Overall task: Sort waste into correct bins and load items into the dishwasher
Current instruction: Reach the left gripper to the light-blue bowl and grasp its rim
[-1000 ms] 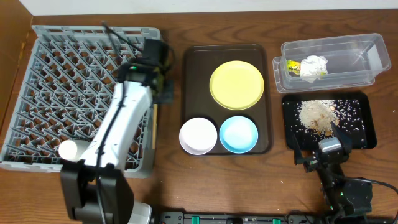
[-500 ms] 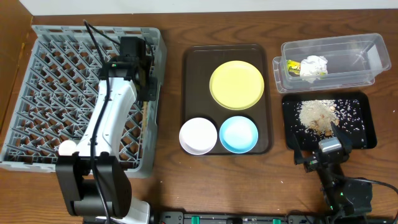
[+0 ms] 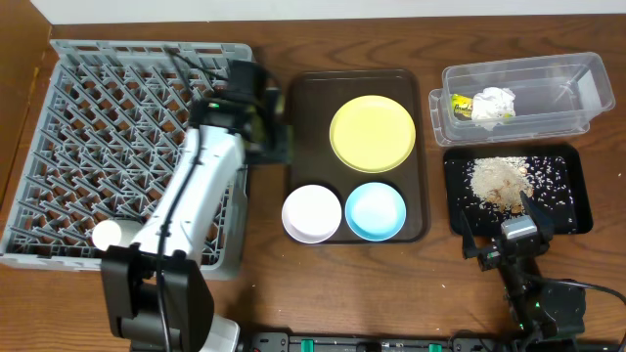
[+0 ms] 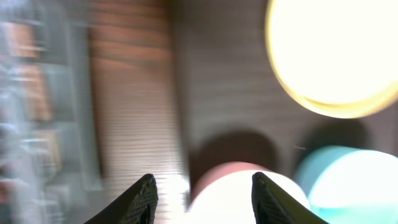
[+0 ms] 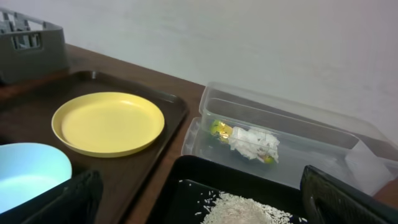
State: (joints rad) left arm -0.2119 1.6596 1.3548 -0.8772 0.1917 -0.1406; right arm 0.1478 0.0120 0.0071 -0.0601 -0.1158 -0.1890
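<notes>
My left gripper should move across the tray and then down onto the light blue bowl's rim point(image 3: 348, 212) point(image 4: 307, 186), beside the pinkish-white bowl.
The grey dish rack point(image 3: 88, 147) stands at the left. The yellow plate point(image 3: 373, 133), pinkish-white bowl point(image 3: 312, 213) and light blue bowl point(image 3: 376, 210) lie on the brown serving tray point(image 3: 298, 108). My left gripper point(image 3: 274, 137) is open and empty between the rack and that tray's left edge. In the blurred left wrist view its fingers point(image 4: 202, 177) frame the pinkish-white bowl point(image 4: 242, 196) from above. The green wrapper point(image 3: 460, 106) and white tissue point(image 3: 494, 104) lie in the clear tub point(image 3: 587, 88). My right gripper point(image 3: 501, 225) is open and empty at the black tray's point(image 3: 577, 210) front edge. The chopsticks are not visible.
A beige crumb heap point(image 3: 499, 181) sits on the black tray. The right wrist view shows the open fingers point(image 5: 199, 190), the plate point(image 5: 109, 123), the tub point(image 5: 292, 134) with the waste inside, and the crumbs point(image 5: 239, 208). Bare wooden table lies along the front.
My left gripper swung left over the rack's right side, then right to the brown tray's left edge. The right arm has not moved.
</notes>
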